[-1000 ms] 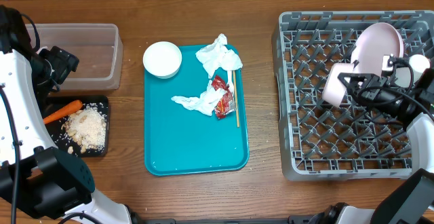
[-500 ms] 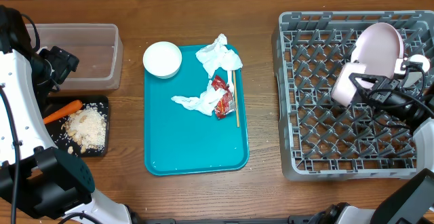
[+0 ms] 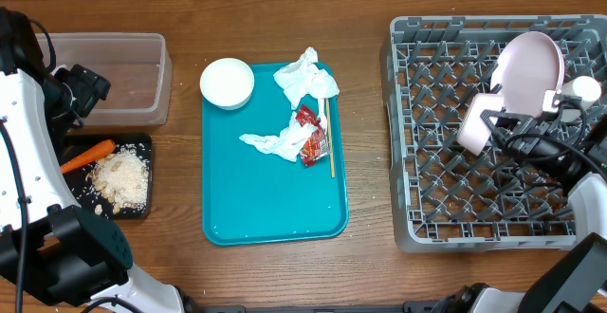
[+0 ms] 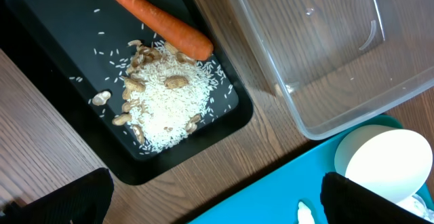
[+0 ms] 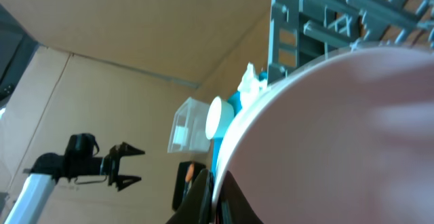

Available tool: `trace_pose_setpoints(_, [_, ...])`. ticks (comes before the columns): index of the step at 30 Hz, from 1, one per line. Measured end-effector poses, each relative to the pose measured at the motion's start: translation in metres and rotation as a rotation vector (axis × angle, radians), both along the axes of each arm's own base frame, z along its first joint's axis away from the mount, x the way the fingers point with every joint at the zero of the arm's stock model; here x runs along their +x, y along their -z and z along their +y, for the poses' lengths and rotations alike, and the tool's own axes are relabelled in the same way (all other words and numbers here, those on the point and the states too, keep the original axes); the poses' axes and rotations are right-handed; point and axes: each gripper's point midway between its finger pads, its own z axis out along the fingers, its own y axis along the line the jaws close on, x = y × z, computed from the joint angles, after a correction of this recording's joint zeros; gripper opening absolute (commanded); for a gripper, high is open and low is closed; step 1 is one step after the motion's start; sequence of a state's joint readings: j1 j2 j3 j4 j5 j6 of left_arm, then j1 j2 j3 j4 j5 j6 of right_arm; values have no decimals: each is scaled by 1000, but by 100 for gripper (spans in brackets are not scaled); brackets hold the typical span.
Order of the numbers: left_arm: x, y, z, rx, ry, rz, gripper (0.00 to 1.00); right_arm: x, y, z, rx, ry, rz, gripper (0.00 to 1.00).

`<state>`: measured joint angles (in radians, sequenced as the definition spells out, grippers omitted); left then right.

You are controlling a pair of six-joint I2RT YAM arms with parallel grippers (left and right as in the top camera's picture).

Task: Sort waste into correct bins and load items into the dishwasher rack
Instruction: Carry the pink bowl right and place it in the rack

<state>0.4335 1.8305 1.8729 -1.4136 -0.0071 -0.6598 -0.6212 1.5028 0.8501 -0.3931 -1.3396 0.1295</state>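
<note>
My right gripper will lower the small pink bowl (image 3: 471,125) onto the rack's empty wires beside the large plate, then release its rim.
My right gripper (image 3: 495,129) is shut on the rim of a small pink bowl (image 3: 471,125), held on its side over the grey dishwasher rack (image 3: 427,190). In the right wrist view the bowl (image 5: 339,136) fills the lower right of the frame, its rim clamped by the gripper (image 5: 218,197). A large plate (image 3: 529,62) stands among the pegs, with a white cup (image 3: 586,88) beside it. My left gripper (image 3: 85,90) hangs open and holds nothing, between the clear tub (image 3: 119,76) and the black tray (image 3: 142,142). A carrot (image 4: 159,22), rice and peanuts (image 4: 166,102) lie in that tray.
The teal tray (image 3: 270,204) holds two crumpled napkins (image 3: 306,78) (image 3: 273,142), a red wrapper (image 3: 311,133) and a thin stick (image 3: 328,138). A white bowl (image 3: 227,82) sits at its far left corner. The tub holds nothing.
My right gripper carried the bowl a little right over the rack, then back left and slightly lower. The left arm has not moved.
</note>
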Motion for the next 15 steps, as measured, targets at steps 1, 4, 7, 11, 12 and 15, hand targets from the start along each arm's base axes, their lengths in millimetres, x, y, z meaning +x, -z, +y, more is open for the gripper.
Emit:
trace_pose_setpoints(1, [0,0,0,0,0,0,100,-1,1,1,5,-4,-5,4])
trace_pose_setpoints(4, [0,0,0,0,0,0,100,0,-1,1,-2,-10,-29,4])
trace_pose_setpoints(7, [0,0,0,0,0,0,100,3,-4,-1,-11,-9,-57,4])
trace_pose_setpoints(11, [0,0,0,0,0,0,100,8,-9,-5,-14,1,-77,4])
trace_pose_setpoints(12, [0,0,0,0,0,0,100,9,-9,-5,-8,2,-70,4])
trace_pose_setpoints(15, [0,0,0,0,0,0,100,11,-7,6,-5,-17,-45,4])
